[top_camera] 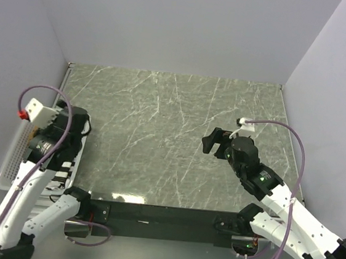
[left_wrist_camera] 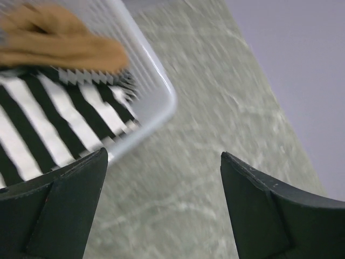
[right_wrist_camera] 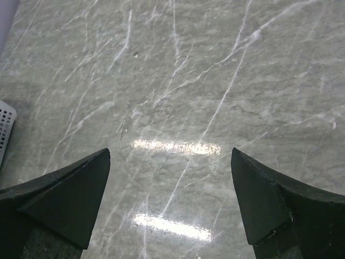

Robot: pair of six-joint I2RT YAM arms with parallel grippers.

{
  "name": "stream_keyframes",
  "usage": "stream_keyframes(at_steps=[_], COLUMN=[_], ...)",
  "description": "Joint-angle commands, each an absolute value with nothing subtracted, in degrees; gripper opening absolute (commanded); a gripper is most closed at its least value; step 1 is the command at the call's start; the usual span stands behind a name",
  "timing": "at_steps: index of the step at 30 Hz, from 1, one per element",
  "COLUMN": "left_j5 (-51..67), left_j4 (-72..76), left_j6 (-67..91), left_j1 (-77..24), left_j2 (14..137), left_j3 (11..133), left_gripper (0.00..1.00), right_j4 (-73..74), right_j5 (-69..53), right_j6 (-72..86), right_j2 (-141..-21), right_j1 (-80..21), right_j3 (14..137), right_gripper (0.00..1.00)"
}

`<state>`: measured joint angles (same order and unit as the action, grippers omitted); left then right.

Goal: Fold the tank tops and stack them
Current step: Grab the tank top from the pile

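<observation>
The striped cloth's end (left_wrist_camera: pixel 105 115) lies below my left gripper, clear of the tan-brown top, so my gripper will next go down onto it, to its left in the wrist view.
In the left wrist view, a tank top with wide black-and-white stripes (left_wrist_camera: pixel 48 118) lies inside a white mesh basket (left_wrist_camera: pixel 157 81). A plain tan-brown tank top (left_wrist_camera: pixel 59 46) is bunched on top of it at the far side. My left gripper (left_wrist_camera: pixel 164 162) is open with nothing between its fingers. It hovers over the marble just beside the basket's corner, and its left finger (left_wrist_camera: pixel 64 205) overlaps the striped cloth. My right gripper (right_wrist_camera: pixel 171 156) is also open and empty, above bare marble right of the table's middle (top_camera: pixel 212 141).
The basket (top_camera: pixel 10 162) stands at the table's left edge, mostly under my left arm; its corner shows at the left edge of the right wrist view (right_wrist_camera: pixel 4 127). Grey walls enclose the marble table (top_camera: pixel 161 122) on three sides.
</observation>
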<state>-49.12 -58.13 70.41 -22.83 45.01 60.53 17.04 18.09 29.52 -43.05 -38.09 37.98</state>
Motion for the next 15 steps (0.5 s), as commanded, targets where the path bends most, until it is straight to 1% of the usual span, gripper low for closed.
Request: stream_keyframes(at_steps=[1, 2, 5, 6, 7, 9, 11, 15], left_j5=[-47.7, -46.5, -39.8, -37.8, -33.0, -30.0, -26.9, -23.6], left_j4=[-54.9, -54.0, -50.5, -48.2, -47.4, -46.4, -45.3, -42.5], left_j6=[60.7, 59.7, 56.8, 56.3, 56.0, 56.8, 57.9, 59.7], left_j1=[-13.8, -9.5, -3.6, -0.1, 2.2, 6.4, 9.2, 11.0], left_j2=[47.1, 48.3, 52.7, 54.3, 55.1, 57.5, 58.6, 61.1], left_j3=[61.4, 61.8, 62.1, 61.4, 60.7, 58.6, 57.1, 52.1], left_gripper=[0.91, 0.91, 0.91, 0.91, 0.89, 0.84, 0.82, 0.81], right_j4=[14.0, 13.9, 14.2, 14.5, 14.6, 14.4, 14.3, 14.4], right_j5=[16.2, 15.9, 15.7, 15.9, 16.3, 16.7, 16.8, 16.8], right_j6=[29.5, 29.6, 29.8, 30.0, 29.9, 29.8, 29.7, 29.9], right_j2=[-44.0, -44.4, -44.5, -44.6, -44.3, -43.7, -43.3, -43.3], right_j1=[-38.0, -38.0, -37.9, -37.9, -37.9, -38.0, -37.9, -37.9], right_j3=[39.5, 39.6, 39.7, 39.7, 39.6, 39.2, 38.8, 38.6], right_gripper=[0.98, 0.98, 0.98, 0.97, 0.97, 0.97, 0.97, 0.97])
